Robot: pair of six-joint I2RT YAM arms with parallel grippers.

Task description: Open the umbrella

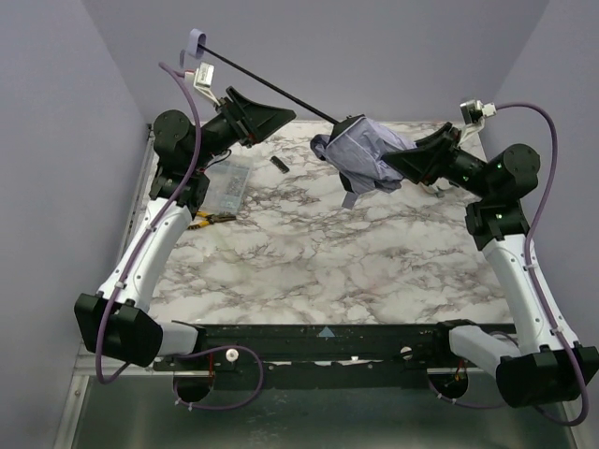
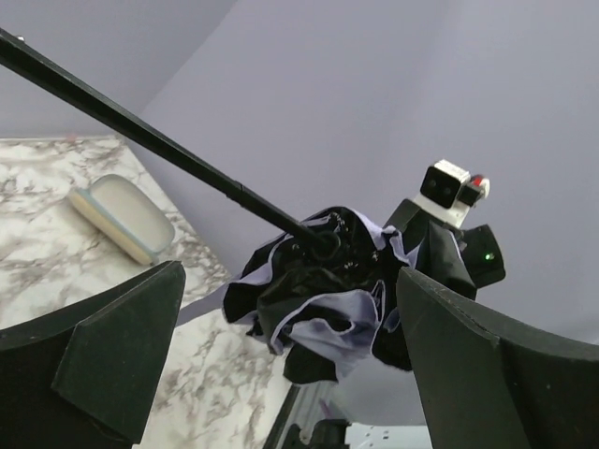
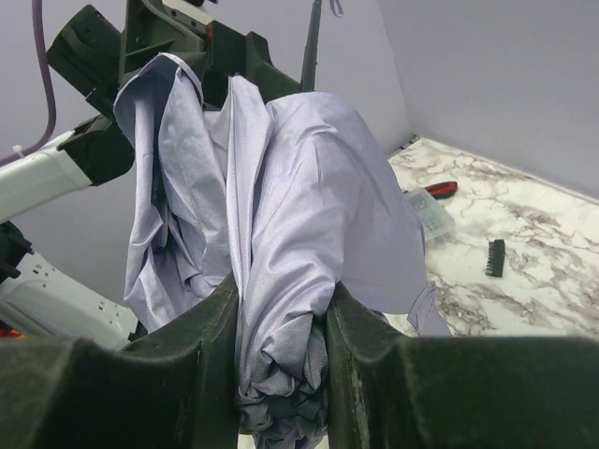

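The left gripper moves outward and to the right in the top view around the umbrella's pole by the canopy next, since that part lies beyond its fingers.
The umbrella (image 1: 370,154) hangs above the far side of the table, its pale lavender fabric bunched and folded. Its thin black shaft (image 1: 271,86) runs up and left to a small pale handle with a strap (image 1: 196,41). My right gripper (image 3: 281,365) is shut on the gathered fabric (image 3: 290,187), which bulges out between its fingers (image 3: 201,374). My left gripper (image 1: 265,118) stands wide open just under the shaft, with nothing between its fingers (image 2: 112,355). In the left wrist view the shaft (image 2: 140,131) crosses above the jaws and meets the black-lined canopy (image 2: 328,281).
A clear plastic box (image 1: 229,182) lies at the table's left side, with pliers (image 1: 211,218) in front of it and a small black stick-like piece (image 1: 278,164) to its right. Lavender walls close in on three sides of the marble table (image 1: 328,271).
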